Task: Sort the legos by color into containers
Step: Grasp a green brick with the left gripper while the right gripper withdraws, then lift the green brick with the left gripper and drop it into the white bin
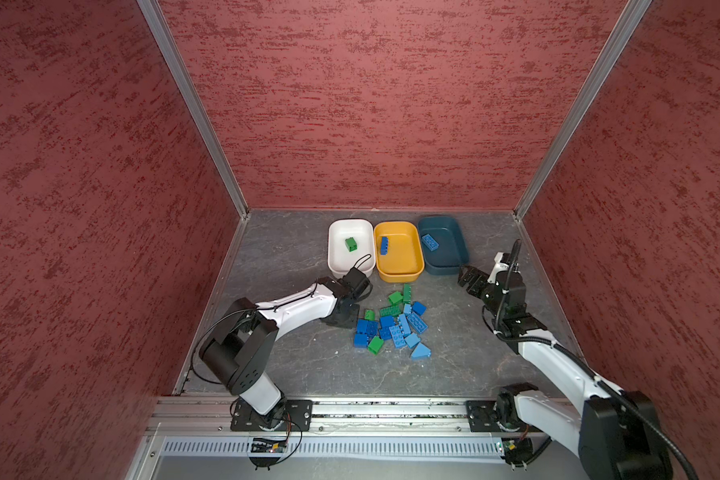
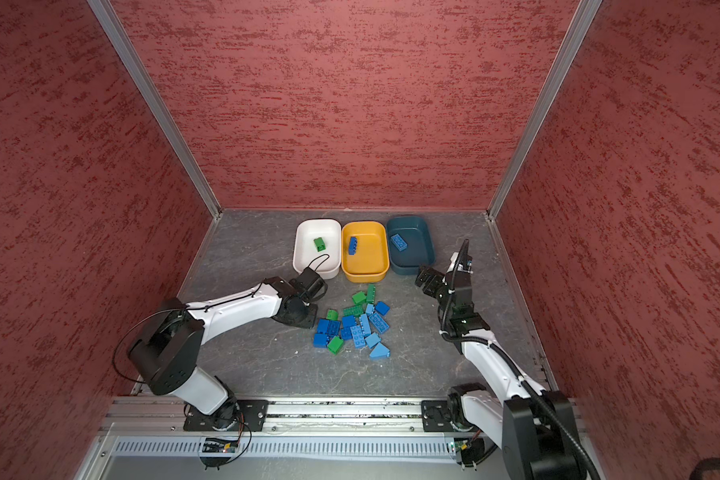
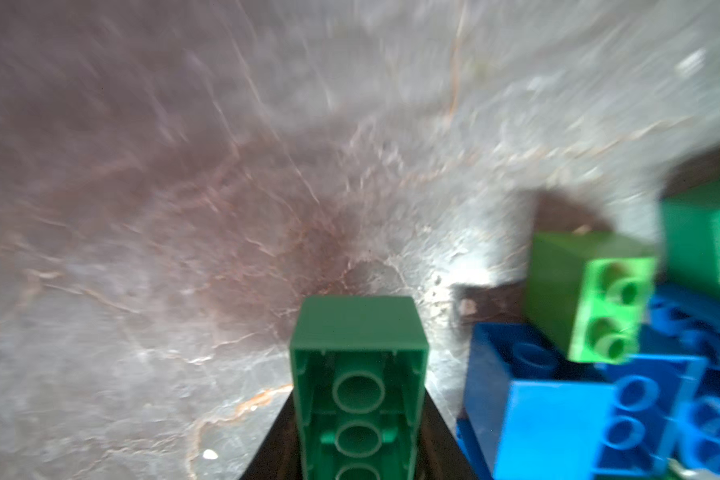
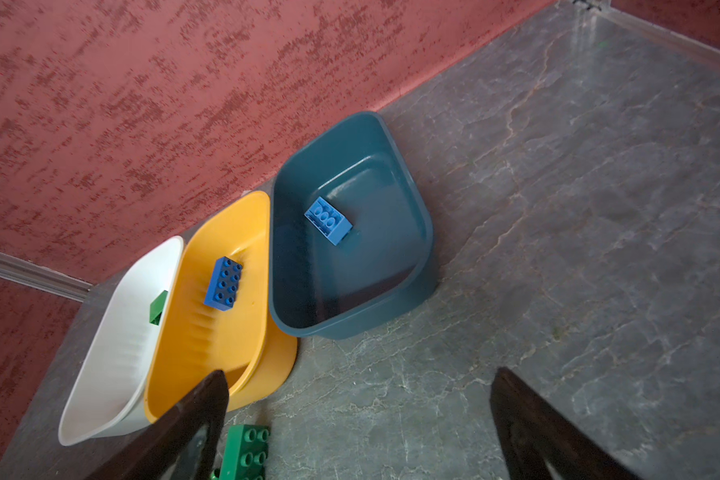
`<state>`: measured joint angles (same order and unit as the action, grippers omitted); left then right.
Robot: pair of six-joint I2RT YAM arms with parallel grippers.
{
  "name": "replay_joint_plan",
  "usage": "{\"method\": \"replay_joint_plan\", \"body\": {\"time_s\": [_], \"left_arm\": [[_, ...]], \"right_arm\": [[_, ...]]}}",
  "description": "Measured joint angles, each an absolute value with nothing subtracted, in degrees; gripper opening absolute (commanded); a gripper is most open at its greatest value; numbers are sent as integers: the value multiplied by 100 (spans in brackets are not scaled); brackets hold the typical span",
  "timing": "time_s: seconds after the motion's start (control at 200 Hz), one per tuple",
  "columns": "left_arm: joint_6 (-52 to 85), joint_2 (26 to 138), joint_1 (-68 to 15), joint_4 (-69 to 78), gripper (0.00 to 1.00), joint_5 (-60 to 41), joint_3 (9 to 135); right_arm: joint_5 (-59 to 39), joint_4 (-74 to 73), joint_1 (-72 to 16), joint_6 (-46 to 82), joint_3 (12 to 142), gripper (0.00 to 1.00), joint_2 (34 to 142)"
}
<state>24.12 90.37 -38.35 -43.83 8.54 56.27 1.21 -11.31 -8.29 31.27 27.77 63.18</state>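
Observation:
My left gripper will raise its brick and move it outward over to the white container (image 1: 341,262) to let go of it, because a green brick is already in there.
My left gripper (image 1: 344,319) points down at the left edge of the legos pile (image 1: 395,326). In the left wrist view my left gripper (image 3: 358,395) is shut on a green brick (image 3: 358,332), whose hollow underside faces the camera. Beside it lie a light green brick (image 3: 591,299) and dark blue bricks (image 3: 549,415). My right gripper (image 1: 468,277) hovers open and holds nothing, just in front of the teal container (image 1: 452,255). The white container (image 1: 341,262) holds a green brick (image 1: 351,244). The yellow container (image 1: 405,262) holds a dark blue brick (image 1: 384,245), and the teal one a light blue brick (image 1: 430,242).
The three tubs stand side by side against the red back wall (image 1: 371,124). Red side walls close in both sides. A green brick (image 4: 246,453) lies near my right gripper's (image 4: 358,386) finger (image 4: 208,399). Grey stone-patterned floor (image 1: 292,249) lies left of the tubs.

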Motion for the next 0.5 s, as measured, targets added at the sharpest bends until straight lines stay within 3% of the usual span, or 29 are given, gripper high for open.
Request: {"method": "replay_joint_plan", "body": {"time_s": [0.265,0.501], "left_arm": [[2368,8506,-3522,-4016,28,1243,6267],[2169,9268,-2867,-3256,28,1295,7282]], "right_arm": [[-659,-1138,-838,3131,3763,99,7623],[-902,-1068,-985,3129,4652,99,8519]]}}
